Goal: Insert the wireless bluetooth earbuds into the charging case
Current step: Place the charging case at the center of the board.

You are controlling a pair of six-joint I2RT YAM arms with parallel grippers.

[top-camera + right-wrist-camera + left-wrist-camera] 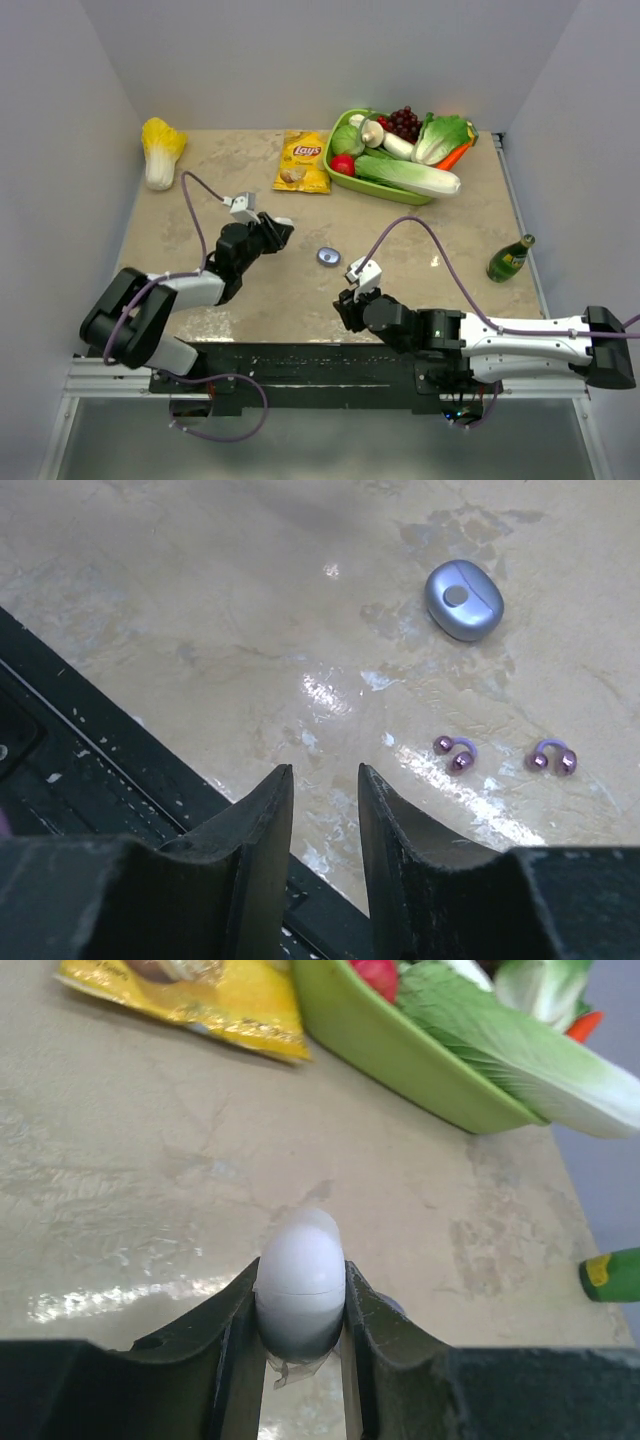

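Note:
My left gripper lowers the white egg-shaped charging case (300,1260) onto the bare tabletop short of the yellow chip bag next and releases it, since that tabletop lies below.
My left gripper (278,230) (300,1272) is shut on a white egg-shaped charging case (300,1260) with a lid seam, held a little above the table. A closed lilac oval case (329,256) (463,600) lies on the table between the arms. Two small purple clip-shaped wireless bluetooth earbuds (455,752) (552,757) lie side by side on the table, just right of and beyond my right gripper. My right gripper (345,305) (325,772) hovers near the table's front edge, open, with nothing between its fingers.
A green basket (385,187) (400,1055) of vegetables stands at the back right. Left of it lies a yellow chip bag (303,162) (200,1000). A cabbage (160,150) lies back left, a green bottle (510,260) at the right. The black base rail (100,760) runs under my right gripper.

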